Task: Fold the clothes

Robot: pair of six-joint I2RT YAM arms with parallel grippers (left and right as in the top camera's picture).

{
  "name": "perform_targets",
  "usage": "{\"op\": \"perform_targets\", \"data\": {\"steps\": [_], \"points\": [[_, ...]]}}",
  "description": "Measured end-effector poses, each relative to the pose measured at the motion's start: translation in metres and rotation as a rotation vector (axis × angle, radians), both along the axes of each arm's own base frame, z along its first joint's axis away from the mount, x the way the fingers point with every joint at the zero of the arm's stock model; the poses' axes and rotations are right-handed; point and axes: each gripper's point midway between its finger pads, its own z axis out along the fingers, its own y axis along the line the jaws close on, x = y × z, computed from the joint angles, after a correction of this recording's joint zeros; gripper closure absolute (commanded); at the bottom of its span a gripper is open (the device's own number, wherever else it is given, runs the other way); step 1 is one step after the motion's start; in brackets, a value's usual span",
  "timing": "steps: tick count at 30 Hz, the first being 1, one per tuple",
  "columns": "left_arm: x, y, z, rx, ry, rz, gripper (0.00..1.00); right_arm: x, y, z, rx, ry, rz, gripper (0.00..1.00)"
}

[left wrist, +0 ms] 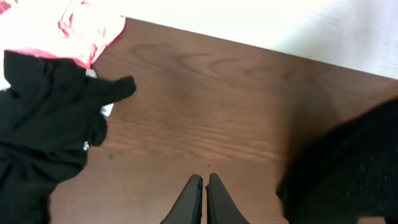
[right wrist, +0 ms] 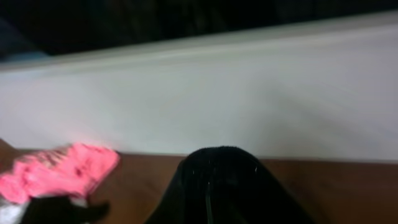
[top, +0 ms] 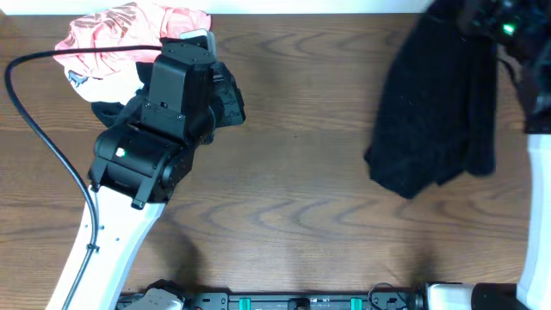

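Note:
My left gripper has its fingers shut. It should move across to the clothes' lower end, because that end lies to its right in the overhead view, and open its fingers there.
The clothes, a large black fuzzy knit garment, hang bunched at the right of the table with the lower end on the wood. My right gripper is at the garment's top end, at the far right corner. In the right wrist view the black knit covers the fingers, so the gripper is shut on it. My left gripper is shut on nothing, high over bare wood. An edge of the clothes lies to its right.
A salmon-pink garment lies at the far left edge. A smaller smooth black garment lies beside it, partly under my left arm. A black cable runs along the left. A white surface lies beyond the table's far edge.

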Motion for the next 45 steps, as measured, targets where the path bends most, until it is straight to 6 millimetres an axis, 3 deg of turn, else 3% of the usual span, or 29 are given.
{"op": "perform_targets", "data": {"steps": [4, 7, 10, 14, 20, 26, 29, 34, 38, 45], "points": [[-0.001, 0.000, -0.007, -0.028, 0.028, 0.026, 0.94, 0.002, 0.037, 0.026, 0.050, -0.097, -0.003, 0.99], [-0.001, -0.001, -0.012, -0.064, 0.051, 0.053, 0.94, -0.003, 0.052, 0.041, 0.083, -0.146, -0.067, 0.99], [-0.001, -0.004, -0.017, -0.096, 0.076, 0.069, 0.94, -0.011, 0.051, 0.051, 0.100, -0.176, -0.157, 0.98], [0.005, -0.010, -0.029, -0.118, 0.119, 0.084, 0.94, -0.020, 0.031, 0.052, 0.092, -0.177, -0.290, 0.99], [0.024, -0.031, -0.066, -0.144, 0.229, 0.064, 0.94, -0.029, 0.003, 0.017, -0.001, -0.042, -0.430, 0.99], [0.034, -0.042, -0.102, -0.120, 0.319, 0.045, 0.94, -0.030, -0.031, -0.051, -0.126, 0.209, -0.535, 0.99], [0.035, -0.043, -0.107, -0.111, 0.328, 0.038, 0.94, -0.024, -0.044, -0.088, -0.161, 0.341, -0.555, 0.99], [0.031, -0.053, -0.107, -0.087, 0.318, -0.018, 0.94, -0.006, -0.055, -0.134, -0.148, 0.480, -0.538, 0.99], [0.019, -0.086, -0.110, -0.072, 0.297, -0.137, 0.94, 0.003, -0.058, -0.150, -0.116, 0.525, -0.513, 0.99], [-0.017, -0.168, -0.132, -0.045, 0.204, -0.417, 0.94, 0.003, -0.065, -0.152, -0.082, 0.539, -0.501, 0.99]]}}
